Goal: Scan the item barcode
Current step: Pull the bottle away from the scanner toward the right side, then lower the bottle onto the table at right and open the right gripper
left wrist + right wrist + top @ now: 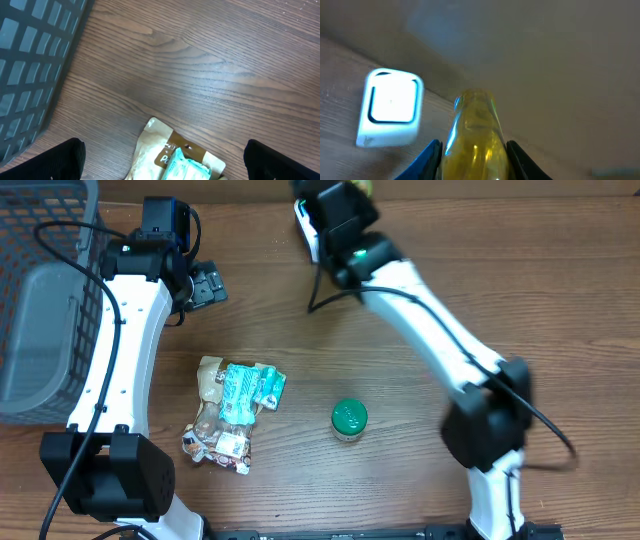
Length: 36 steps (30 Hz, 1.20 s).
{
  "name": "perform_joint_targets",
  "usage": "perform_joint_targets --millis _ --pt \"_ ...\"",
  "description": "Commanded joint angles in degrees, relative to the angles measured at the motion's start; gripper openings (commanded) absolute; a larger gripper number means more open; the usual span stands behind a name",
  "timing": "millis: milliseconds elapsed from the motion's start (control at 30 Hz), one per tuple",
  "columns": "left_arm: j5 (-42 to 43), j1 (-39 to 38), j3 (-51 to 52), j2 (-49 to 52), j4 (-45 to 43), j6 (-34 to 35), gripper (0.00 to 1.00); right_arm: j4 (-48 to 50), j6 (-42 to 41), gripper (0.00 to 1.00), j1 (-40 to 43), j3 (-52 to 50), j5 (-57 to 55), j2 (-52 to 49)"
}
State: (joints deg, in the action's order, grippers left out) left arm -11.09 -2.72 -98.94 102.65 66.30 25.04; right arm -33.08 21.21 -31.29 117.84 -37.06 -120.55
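Observation:
My right gripper swings back and to its right in the overhead view next, then lowers the yellow bottle [362, 185] onto the clear wood below and releases it.
My right gripper [475, 152] is shut on a yellow translucent bottle [475, 130], its black fingers [427, 160] pressed to both sides. Just left of the bottle lies a white scanner [390, 107] with a glowing window. From overhead the right gripper [345, 205] is at the table's far edge, beside the scanner [303, 225], and only a sliver of the bottle [362, 185] shows. No barcode is visible. My left gripper [205, 285] hovers open and empty over bare wood, its black fingers [65, 160] wide apart.
A pile of snack packets [232, 410], with a teal pack on top, lies left of centre, its top edge showing in the left wrist view [175, 155]. A green-lidded jar [349, 418] stands to their right. A grey mesh basket [40, 300] fills the left edge.

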Motion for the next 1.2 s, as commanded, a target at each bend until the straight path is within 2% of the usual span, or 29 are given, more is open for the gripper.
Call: perform_joint_targets --millis 0,167,267,400,533,800,1100,1167 --pt "0.22 0.04 -0.52 -0.76 0.07 -0.83 0.99 -7.61 -17.0 0.04 4.02 1.11 -0.04 9.86" --pt "0.22 0.04 -0.52 -0.74 0.07 -0.83 1.0 -24.06 -29.38 0.04 11.08 1.11 13.7 15.3" --pt "0.22 0.04 -0.52 -0.76 0.07 -0.83 1.0 -33.99 -33.73 0.04 17.94 1.11 25.0 15.93" --pt "0.22 0.04 -0.52 -0.76 0.07 -0.83 1.0 -42.18 -35.3 0.04 25.68 0.15 33.88 15.43" --pt "0.22 0.04 -0.52 -0.76 0.07 -0.83 1.0 -47.25 -35.28 0.04 32.65 -2.97 36.41 15.37" --pt "0.22 0.04 -0.52 -0.74 0.07 -0.83 0.99 -46.77 -34.67 0.04 41.94 -15.45 36.44 15.32" --pt "0.22 0.04 -0.52 -0.74 0.07 -0.83 0.99 -39.36 -34.27 0.05 44.22 -26.8 38.75 15.32" --pt "0.2 0.04 -0.52 -0.76 0.07 -0.83 0.99 -38.88 -34.27 0.09 44.22 -27.89 38.69 15.32"
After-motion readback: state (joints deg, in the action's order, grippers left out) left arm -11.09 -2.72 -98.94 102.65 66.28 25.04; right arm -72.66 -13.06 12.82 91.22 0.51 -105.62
